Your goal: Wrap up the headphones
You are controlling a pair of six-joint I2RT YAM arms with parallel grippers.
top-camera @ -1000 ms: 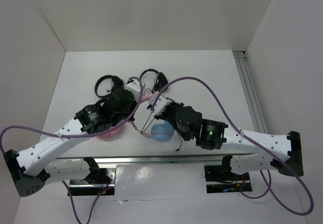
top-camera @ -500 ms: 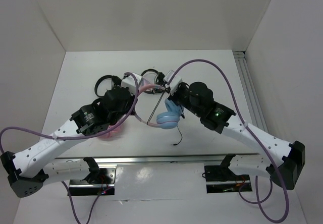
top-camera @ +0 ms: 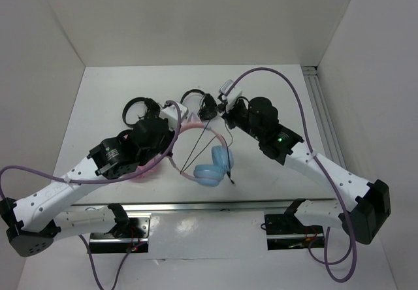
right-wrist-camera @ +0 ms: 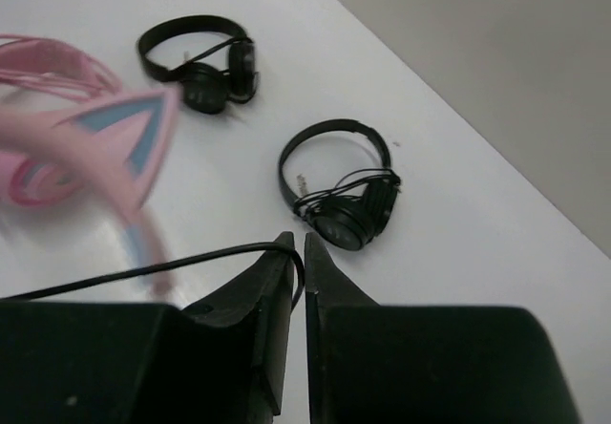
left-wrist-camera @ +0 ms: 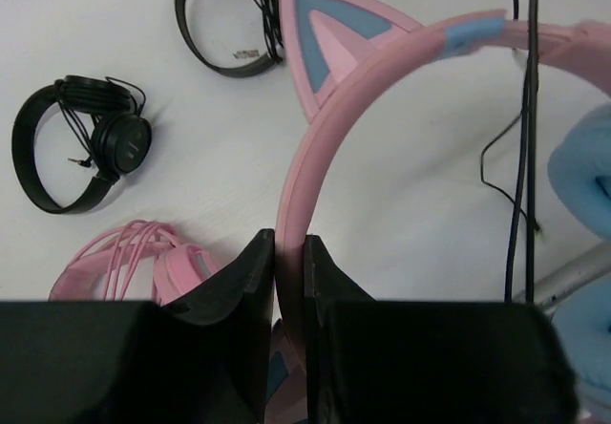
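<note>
Next, since the cable runs taut up to its fingers, my right gripper will lower toward the headband (top-camera: 196,127) beside the low ear cups, then open.
The headphones hang over the table with their pink cat-ear headband (top-camera: 196,127) up and their light blue ear cups (top-camera: 212,169) low, near the table. My left gripper (top-camera: 175,128) is shut on the headband (left-wrist-camera: 315,147), just below a cat ear (left-wrist-camera: 329,32). The thin black cable (top-camera: 196,147) runs taut from the cups up to my right gripper (top-camera: 214,112). In the right wrist view the cable (right-wrist-camera: 143,271) loops over one fingertip (right-wrist-camera: 284,252) and drops through the gap of my right gripper (right-wrist-camera: 298,247). Those jaws stand barely apart, with table showing between them.
Two small black headphones (top-camera: 138,110) (top-camera: 194,97) lie at the back, one just beyond my right fingers (right-wrist-camera: 344,190). All-pink headphones (top-camera: 140,171) lie under my left arm. A metal rail (top-camera: 320,120) runs along the right wall.
My right arm swung from the front to the back, pulling the cable up and over the headband. Its jaws have loosened a little. The ear cups swung a little right and back, then returned to about where they had been. My left grip held.
</note>
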